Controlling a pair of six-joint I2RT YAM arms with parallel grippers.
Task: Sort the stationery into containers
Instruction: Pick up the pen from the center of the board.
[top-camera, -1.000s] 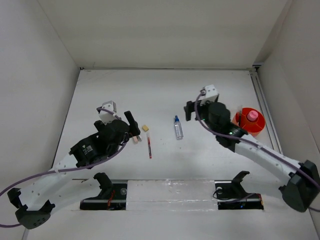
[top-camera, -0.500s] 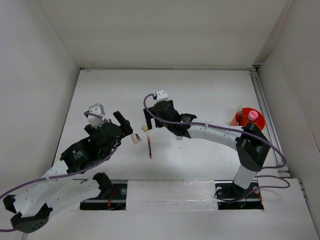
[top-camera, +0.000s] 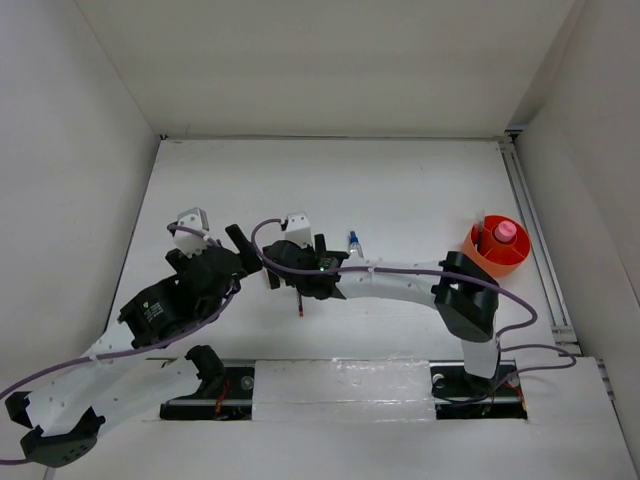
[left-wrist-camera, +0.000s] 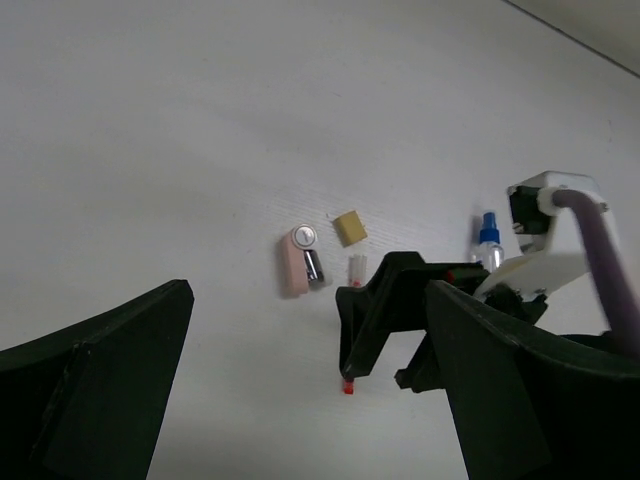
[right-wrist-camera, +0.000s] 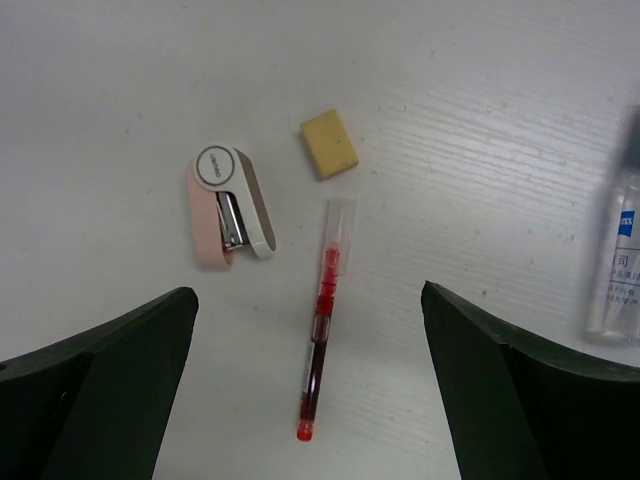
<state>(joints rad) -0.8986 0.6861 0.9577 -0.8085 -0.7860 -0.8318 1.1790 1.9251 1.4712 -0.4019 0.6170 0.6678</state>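
Note:
I will next bring my right gripper almost straight down to the pen's red part beside the clear end, narrowing its fingers on the way.
A red pen (right-wrist-camera: 322, 330) lies on the white table, straight below my right gripper (right-wrist-camera: 310, 400), which is open and empty with a finger on either side of it. A tan eraser (right-wrist-camera: 330, 143) and a pink-white piece (right-wrist-camera: 230, 205) lie just beyond the pen, and a clear blue-capped bottle (right-wrist-camera: 618, 270) lies to the right. In the top view my right gripper (top-camera: 300, 280) hovers over the pen (top-camera: 299, 305). My left gripper (top-camera: 243, 255) is open and empty just left of it. The orange-red cup (top-camera: 478, 250) at the right holds a pink-capped tube (top-camera: 506, 232).
The left wrist view shows the pink-white piece (left-wrist-camera: 300, 262), the eraser (left-wrist-camera: 349, 227), the bottle's blue cap (left-wrist-camera: 487, 235) and my right gripper (left-wrist-camera: 376, 376) close ahead. White walls enclose the table on three sides. A rail runs along the right edge (top-camera: 530, 220).
My right arm has swung left from beside the cup, across the table, to above the red pen. My left arm has drawn back a little to the left.

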